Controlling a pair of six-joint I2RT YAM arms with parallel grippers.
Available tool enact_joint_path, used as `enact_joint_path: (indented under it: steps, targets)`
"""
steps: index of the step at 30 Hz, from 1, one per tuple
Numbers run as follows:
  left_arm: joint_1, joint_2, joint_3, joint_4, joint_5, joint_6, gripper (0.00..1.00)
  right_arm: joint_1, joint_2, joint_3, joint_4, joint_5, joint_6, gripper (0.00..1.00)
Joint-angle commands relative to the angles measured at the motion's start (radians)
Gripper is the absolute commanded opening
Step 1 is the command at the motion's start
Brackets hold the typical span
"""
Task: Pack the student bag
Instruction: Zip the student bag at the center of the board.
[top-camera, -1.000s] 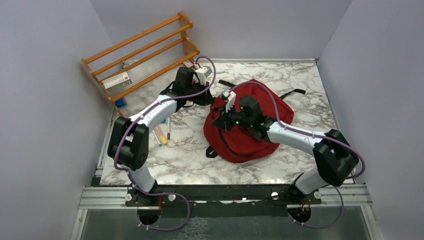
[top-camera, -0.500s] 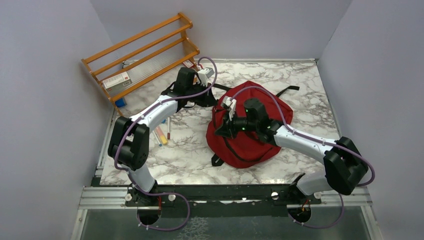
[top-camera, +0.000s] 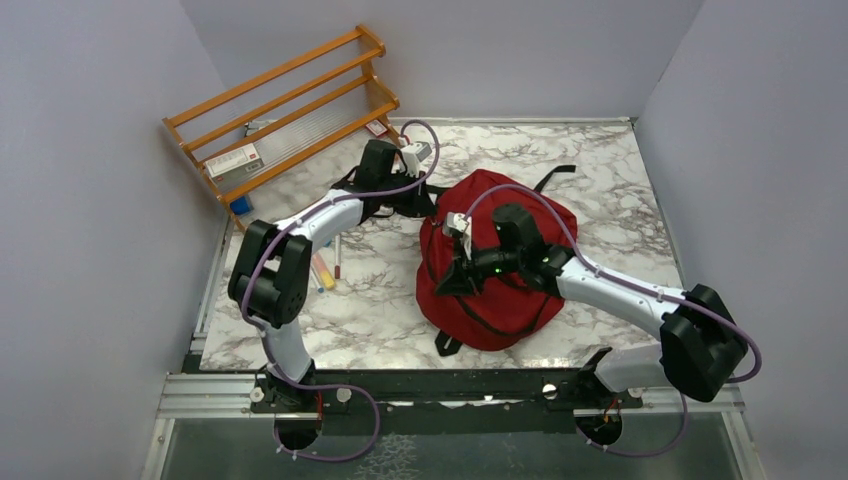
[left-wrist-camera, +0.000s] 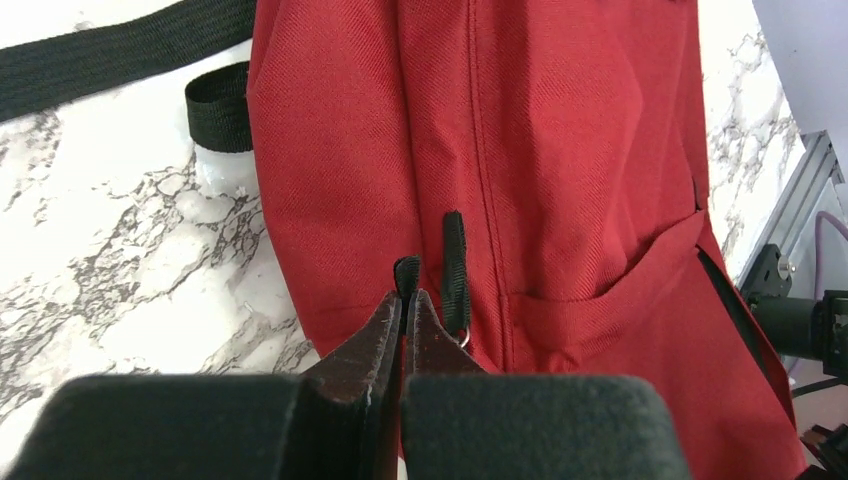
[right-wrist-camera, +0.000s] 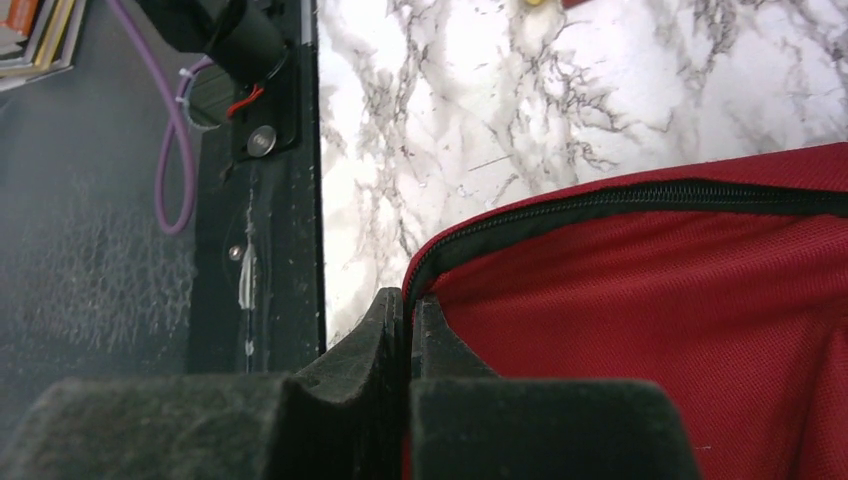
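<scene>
The bag (top-camera: 505, 310) is close to the metal bar, so my right gripper should next pull the bag's held fabric edge outward toward the pens and then open there.
The dark red student bag (top-camera: 505, 310) lies on the marble table, right of centre, its zipper (right-wrist-camera: 620, 200) closed where it shows. My left gripper (top-camera: 424, 200) is at the bag's far left edge. In the left wrist view it (left-wrist-camera: 409, 295) is shut on a black zipper pull tab (left-wrist-camera: 406, 270), with a second pull tab (left-wrist-camera: 455, 260) just to the right. My right gripper (top-camera: 446, 284) is at the bag's near left edge. In the right wrist view it (right-wrist-camera: 408, 300) is shut on the bag's fabric edge (right-wrist-camera: 650, 320) beside the zipper.
A wooden rack (top-camera: 280, 100) holding a few boxes stands at the back left. Pens (top-camera: 325, 268) lie on the table left of the bag. A black strap (top-camera: 555, 178) trails behind the bag. The metal rail (top-camera: 450, 385) runs along the near edge.
The right gripper has pulled its edge of the bag toward the near side. The bag has shifted nearer and bunched up. The left gripper has moved slightly right, still holding.
</scene>
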Motion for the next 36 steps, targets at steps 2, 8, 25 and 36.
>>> enact_joint_path:
  steps: [2,8,25,36]
  targets:
    - [0.016,0.084,0.075,0.121,-0.065,-0.003,0.00,0.034,-0.040,-0.013,-0.135,-0.217,-0.031,0.01]
    - [0.016,0.143,0.120,0.121,-0.089,-0.017,0.00,0.034,-0.051,-0.032,-0.130,-0.228,-0.037,0.01]
    - [0.035,-0.083,0.097,0.051,-0.392,-0.111,0.55,0.034,0.017,-0.012,0.127,0.495,0.315,0.01]
    - [0.054,-0.305,-0.090,-0.029,-0.480,-0.106,0.61,-0.017,0.326,0.344,0.044,0.689,0.349,0.06]
